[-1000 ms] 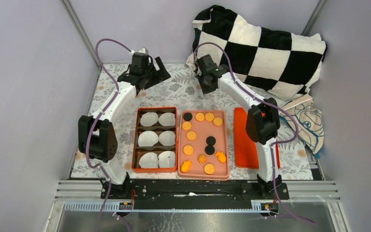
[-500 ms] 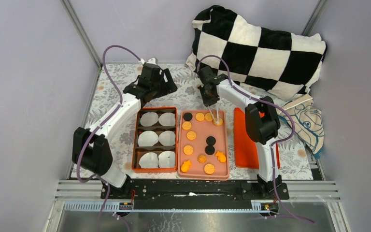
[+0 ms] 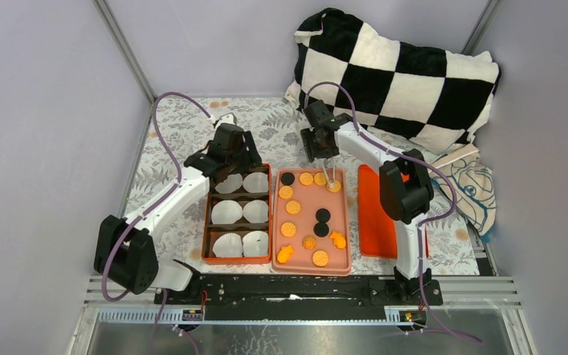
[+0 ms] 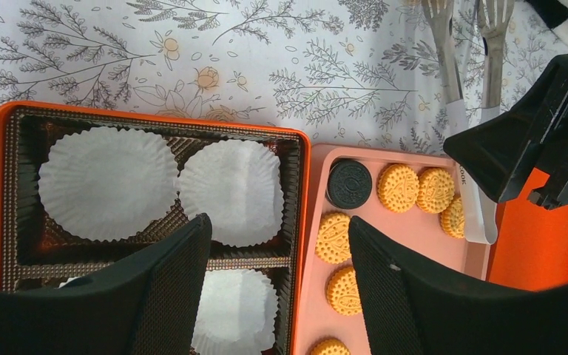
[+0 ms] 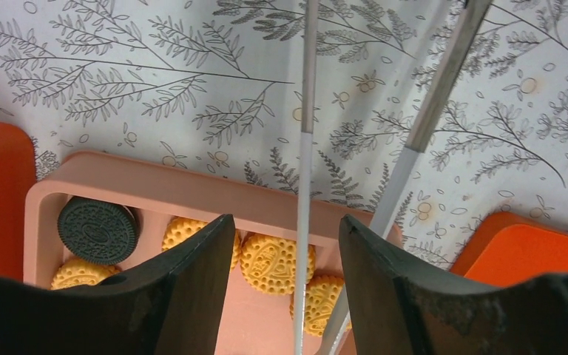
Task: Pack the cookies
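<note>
The metal tongs are next for my right gripper: it will move away from my base along them. Then it will turn slightly and go down around both arms [image 3: 328, 164] [image 5: 348, 180] of the tongs.
The cookies [image 3: 288, 229] lie loose in a pink tray [image 3: 346, 222]: golden discs [image 4: 398, 187], black ones [image 4: 349, 183] and a few orange shapes [image 3: 285, 254]. My left gripper [image 3: 238, 164] hovers open over the far row of the orange box [image 3: 207, 214] and the tray's left rim, with nothing between its fingers. My right gripper [image 3: 324, 151] stands open above the tray's far right corner. Metal tongs [image 5: 305, 185] run between its jaws; neither jaw visibly touches them. One end of the tongs [image 4: 455, 111] rests on a golden cookie [image 5: 275, 262], and the slotted tips point to the back.
The orange box holds several white paper cups [image 3: 227, 212] in brown dividers. An orange lid [image 3: 373, 214] lies right of the tray. A checkered pillow [image 3: 399, 74] and a printed cloth bag [image 3: 473, 188] fill the back right. A floral cloth [image 3: 170, 159] covers the table.
The left arm swung forward from the back of the table to over the box, its jaws narrowing slightly. The right gripper came down toward the tray's far end and opened; the tongs now show.
</note>
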You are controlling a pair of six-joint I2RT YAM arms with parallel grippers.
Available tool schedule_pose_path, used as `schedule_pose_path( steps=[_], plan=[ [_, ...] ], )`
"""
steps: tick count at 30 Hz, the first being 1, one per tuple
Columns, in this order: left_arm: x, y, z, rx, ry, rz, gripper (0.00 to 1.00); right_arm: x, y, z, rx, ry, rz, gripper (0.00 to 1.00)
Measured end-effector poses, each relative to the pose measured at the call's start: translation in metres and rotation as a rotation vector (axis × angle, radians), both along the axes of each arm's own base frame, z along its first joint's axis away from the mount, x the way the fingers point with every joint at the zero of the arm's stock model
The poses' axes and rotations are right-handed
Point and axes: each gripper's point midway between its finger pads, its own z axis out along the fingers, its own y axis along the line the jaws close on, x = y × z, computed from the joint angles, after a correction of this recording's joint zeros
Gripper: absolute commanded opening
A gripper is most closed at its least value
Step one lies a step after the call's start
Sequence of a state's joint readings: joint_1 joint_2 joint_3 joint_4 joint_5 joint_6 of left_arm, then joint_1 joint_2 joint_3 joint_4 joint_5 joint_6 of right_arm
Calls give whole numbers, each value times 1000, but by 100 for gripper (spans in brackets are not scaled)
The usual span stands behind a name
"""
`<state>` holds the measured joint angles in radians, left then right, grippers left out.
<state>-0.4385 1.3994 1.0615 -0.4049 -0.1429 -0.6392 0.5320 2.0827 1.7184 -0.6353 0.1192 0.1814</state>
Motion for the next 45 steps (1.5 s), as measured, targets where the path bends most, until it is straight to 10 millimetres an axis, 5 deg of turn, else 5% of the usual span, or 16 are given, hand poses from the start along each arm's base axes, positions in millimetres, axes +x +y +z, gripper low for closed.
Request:
schedule_pose_path(
  steps=[6, 14, 24, 29, 32, 34, 45],
  plan=[
    [-4, -1, 3, 2, -15, -4, 73, -2, -13, 12, -25, -49, -35, 83],
    [-5, -1, 2, 4, -13, -4, 73, 12, -18, 38, -52, -107, -84, 85],
    [-4, 0, 2, 11, -15, -4, 73, 12, -24, -30, -124, 18, -117, 84],
    [-4, 1, 2, 14, -17, -4, 73, 17, -39, -50, -133, 58, -158, 72],
    [-4, 1, 1, 17, -16, -3, 73, 21, -43, -58, -116, 73, -179, 39],
    [-3, 1, -1, 19, -11, -3, 73, 23, -44, -58, -110, 67, -183, 26],
    [-2, 0, -11, 33, 12, -2, 73, 21, -47, -51, -97, 43, -183, 24]
  ],
)
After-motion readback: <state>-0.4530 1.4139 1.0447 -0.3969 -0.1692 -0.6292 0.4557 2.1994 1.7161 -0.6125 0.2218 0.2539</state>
